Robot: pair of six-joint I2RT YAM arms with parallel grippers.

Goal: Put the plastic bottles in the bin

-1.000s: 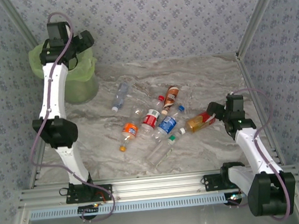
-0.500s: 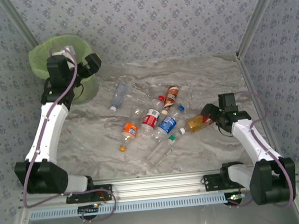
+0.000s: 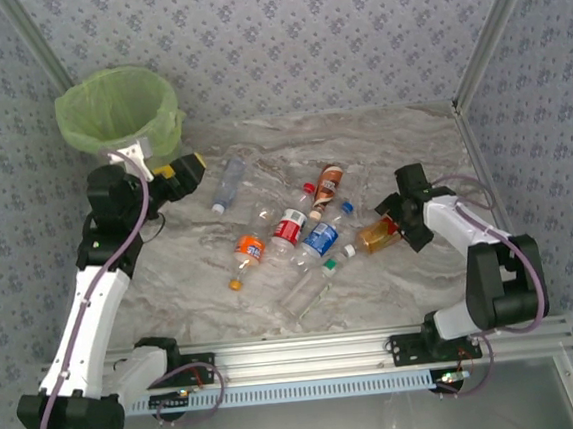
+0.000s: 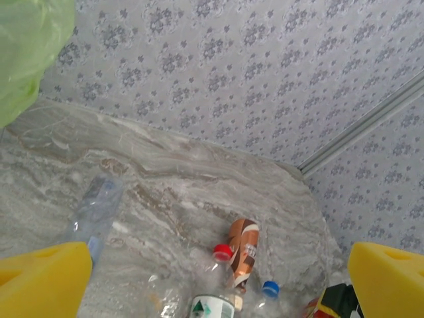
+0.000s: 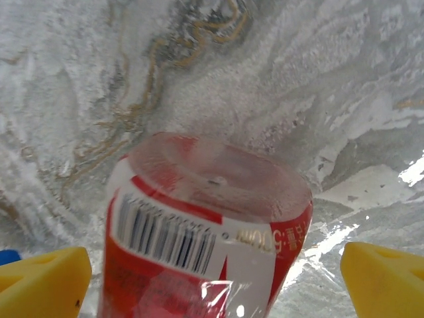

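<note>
The amber bottle's red label [image 3: 392, 225] [image 5: 199, 255] is just below my right gripper and in line between its open yellow fingers. I should lower the fingers around it next and close them.
The green-lined bin [image 3: 117, 109] stands at the back left. Several plastic bottles lie mid-table: a clear one [image 3: 229, 182], a brown one [image 3: 329, 183], red-labelled [image 3: 290, 226], blue-labelled [image 3: 321, 240], orange [image 3: 248, 250] and a green-capped one [image 3: 308, 288]. My left gripper [image 3: 185, 173] hangs open in front of the bin, above the table and short of the clear bottle [image 4: 96, 212]; its wrist view also holds the brown bottle [image 4: 243, 250]. My right gripper [image 3: 390, 223] is open, its yellow fingers [image 5: 43, 281] either side of an amber, red-labelled bottle [image 5: 205, 232] without touching it.
Patterned walls close in the back and both sides, with a metal post at the back right [image 3: 486, 31]. An aluminium rail [image 3: 299, 359] runs along the near edge. Bare marble lies between the bin and the bottle pile [image 3: 185, 253].
My left arm has swung away from over the bin, down and forward toward the table. My right gripper has pushed forward around the base of the red-labelled bottle. Both stayed open.
</note>
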